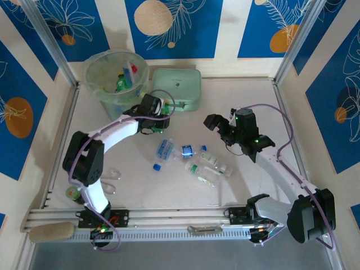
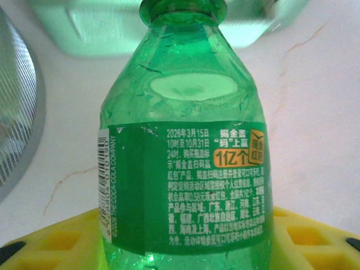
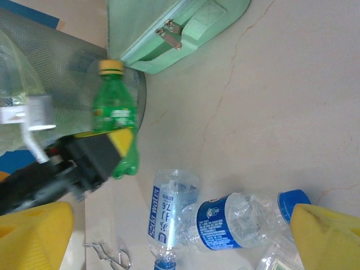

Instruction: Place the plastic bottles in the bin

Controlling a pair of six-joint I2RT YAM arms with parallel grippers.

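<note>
Next, the left gripper lifts the green bottle outward, then releases it over the bin's open top, since the bin already holds bottles.
A green plastic bottle with a green label stands upright between the yellow fingers of my left gripper, which is shut on its lower body. This is between the bin and the mint case. In the right wrist view the same bottle has a yellow cap. The bin holds a few bottles. Several clear bottles with blue labels lie mid-table. My right gripper hovers open to their upper right. From its wrist view the right gripper has two clear bottles lying below it.
A flat mint-green case lies right of the bin, close behind the left gripper. More clear bottles lie right of centre. A small green-topped item sits by the left arm's base. A pair of metal scissors lies on the table.
</note>
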